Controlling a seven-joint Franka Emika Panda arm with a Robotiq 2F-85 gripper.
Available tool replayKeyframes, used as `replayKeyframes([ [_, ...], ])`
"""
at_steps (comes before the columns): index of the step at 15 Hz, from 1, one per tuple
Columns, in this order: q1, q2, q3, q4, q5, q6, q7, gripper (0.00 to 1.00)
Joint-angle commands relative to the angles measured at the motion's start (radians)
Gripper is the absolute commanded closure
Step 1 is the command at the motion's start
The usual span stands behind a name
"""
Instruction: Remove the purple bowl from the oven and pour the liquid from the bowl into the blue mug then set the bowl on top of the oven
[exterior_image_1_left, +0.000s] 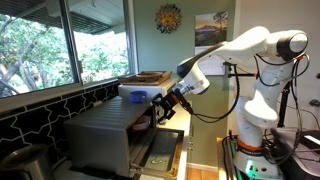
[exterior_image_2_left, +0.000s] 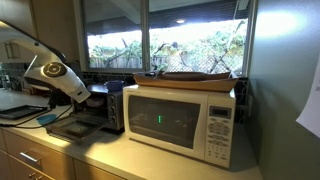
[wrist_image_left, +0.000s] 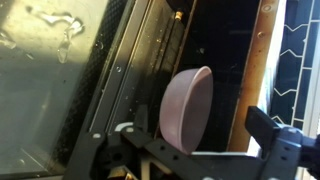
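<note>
The gripper moves down and deeper into the oven onto the near side of the purple bowl (wrist_image_left: 188, 105) next, as most of it shows past my fingers.
The purple bowl (wrist_image_left: 188, 105) sits inside the dark cavity of the grey oven (exterior_image_1_left: 100, 135), whose door (exterior_image_1_left: 160, 150) hangs open. In the wrist view the bowl shows edge-on between my two fingers. My gripper (wrist_image_left: 192, 138) is open around it, and I cannot tell if a finger touches it. In both exterior views the gripper (exterior_image_1_left: 162, 108) (exterior_image_2_left: 84, 99) reaches into the oven mouth, and the bowl shows there in the first. A small blue thing (exterior_image_2_left: 47, 118) on the counter beside the open door is too small to make out.
A white microwave (exterior_image_2_left: 180, 122) stands beside the oven with a wooden tray (exterior_image_2_left: 190, 77) on top. Windows run along the back wall. The open oven door (exterior_image_2_left: 72, 127) juts over the counter. The oven's top (exterior_image_1_left: 105, 112) is flat, with a blue mug on it.
</note>
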Motion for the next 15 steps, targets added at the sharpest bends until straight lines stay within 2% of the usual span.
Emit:
replayKeyframes([
  [1, 0.003, 0.058, 0.001, 0.02, 0.078, 0.011, -0.082, 0.0],
  [6, -0.003, 0.084, -0.003, 0.023, 0.129, -0.001, -0.15, 0.0],
  [15, -0.028, 0.163, 0.023, 0.093, 0.375, 0.032, -0.348, 0.0],
])
